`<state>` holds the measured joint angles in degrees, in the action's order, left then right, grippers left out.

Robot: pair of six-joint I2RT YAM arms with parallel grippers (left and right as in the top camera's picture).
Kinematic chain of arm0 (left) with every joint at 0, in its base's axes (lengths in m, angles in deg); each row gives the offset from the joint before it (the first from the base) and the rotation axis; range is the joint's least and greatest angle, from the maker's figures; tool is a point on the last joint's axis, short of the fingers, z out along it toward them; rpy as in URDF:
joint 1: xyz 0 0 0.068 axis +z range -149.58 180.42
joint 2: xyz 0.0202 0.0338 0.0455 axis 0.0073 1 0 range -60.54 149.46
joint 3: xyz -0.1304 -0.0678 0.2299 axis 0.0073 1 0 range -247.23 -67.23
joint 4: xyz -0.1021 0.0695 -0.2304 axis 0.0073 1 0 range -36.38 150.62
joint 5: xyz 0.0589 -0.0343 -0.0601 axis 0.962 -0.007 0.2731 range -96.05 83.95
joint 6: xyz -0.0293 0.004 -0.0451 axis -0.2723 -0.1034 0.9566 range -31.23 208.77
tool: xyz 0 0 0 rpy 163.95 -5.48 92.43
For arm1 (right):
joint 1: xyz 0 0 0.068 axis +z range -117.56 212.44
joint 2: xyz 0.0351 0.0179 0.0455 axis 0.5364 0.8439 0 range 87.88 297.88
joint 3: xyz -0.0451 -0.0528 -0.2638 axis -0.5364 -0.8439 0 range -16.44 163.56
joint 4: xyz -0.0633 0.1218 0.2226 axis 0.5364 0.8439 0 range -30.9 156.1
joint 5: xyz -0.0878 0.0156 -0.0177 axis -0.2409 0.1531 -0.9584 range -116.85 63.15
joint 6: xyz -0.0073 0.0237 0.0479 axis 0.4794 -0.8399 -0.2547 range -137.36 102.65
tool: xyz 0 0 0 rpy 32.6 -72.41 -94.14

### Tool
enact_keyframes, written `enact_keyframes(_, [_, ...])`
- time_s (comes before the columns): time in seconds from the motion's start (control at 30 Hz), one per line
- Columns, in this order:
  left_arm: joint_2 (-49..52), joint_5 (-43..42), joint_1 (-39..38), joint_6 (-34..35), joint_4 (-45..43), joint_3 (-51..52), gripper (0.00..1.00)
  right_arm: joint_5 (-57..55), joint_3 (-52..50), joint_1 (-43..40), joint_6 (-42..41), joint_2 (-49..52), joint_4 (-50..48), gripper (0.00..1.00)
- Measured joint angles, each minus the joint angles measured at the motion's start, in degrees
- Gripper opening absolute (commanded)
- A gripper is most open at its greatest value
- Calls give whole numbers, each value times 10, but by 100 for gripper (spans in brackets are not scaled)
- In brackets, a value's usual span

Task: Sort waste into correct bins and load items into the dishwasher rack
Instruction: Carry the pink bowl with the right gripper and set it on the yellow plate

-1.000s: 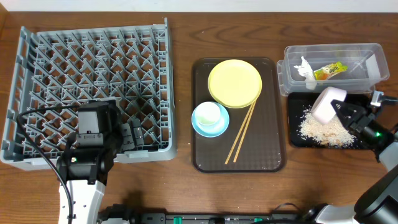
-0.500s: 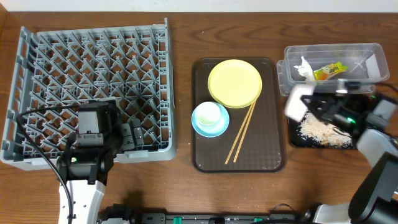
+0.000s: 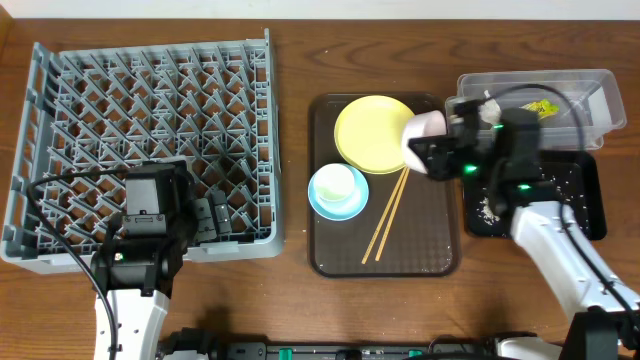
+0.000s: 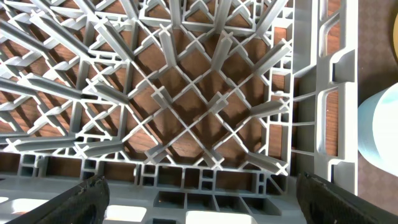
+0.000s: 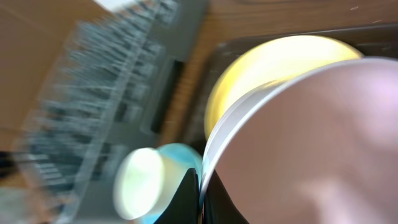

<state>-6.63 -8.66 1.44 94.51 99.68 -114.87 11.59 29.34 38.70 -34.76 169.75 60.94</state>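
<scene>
I will move my right gripper to the left in the overhead view next, because the plate is below, to that side. Then I will lower the pinkish-white bowl onto the empty yellow plate (image 3: 370, 133) (image 5: 273, 65) and let go of it.
My right gripper (image 3: 437, 152) is shut on the rim of the pinkish-white bowl (image 3: 424, 131) and holds it tilted over the right edge of the yellow plate (image 3: 372, 133). In the right wrist view the bowl (image 5: 311, 143) fills the lower right of the frame, its rim pinched between my fingers (image 5: 189, 196). The white cup (image 3: 335, 183) stands in the light blue bowl (image 3: 350, 205). The chopsticks (image 3: 388, 215) lie beside it. My left gripper (image 4: 199, 208) is open and empty over the grey rack's (image 3: 150, 110) front edge. The tissue (image 3: 487, 108) and wrapper (image 3: 540, 106) lie in the clear tub (image 3: 600, 85). Rice grains (image 3: 489, 209) lie in the black tray (image 3: 585, 215).
The plate, bowl and chopsticks rest on a brown serving tray (image 3: 440, 250) at the table's middle. My right arm reaches across the black tray and hides part of it. The light blue bowl shows at the right edge of the left wrist view (image 4: 380, 130).
My right gripper has carried the pinkish-white bowl leftward from above the black tray to above the brown tray beside the yellow plate. The left arm has not moved.
</scene>
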Motion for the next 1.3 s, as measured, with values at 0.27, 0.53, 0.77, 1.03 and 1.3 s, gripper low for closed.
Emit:
enact_keyframes(0.27, [0,0,0,0,0,0,97,-224,0,123,101,3,-52,1])
enact_keyframes(0.53, [0,0,0,0,0,0,97,-265,29,145,141,50,19,1])
enact_keyframes(0.77, [0,0,0,0,-1,0,97,-264,216,145,165,127,205,1])
enact_keyframes(1.03, [0,0,0,0,-1,0,97,-244,315,147,173,242,276,1])
enact_keyframes(1.3, [0,0,0,0,-1,0,97,-245,315,163,181,324,243,15])
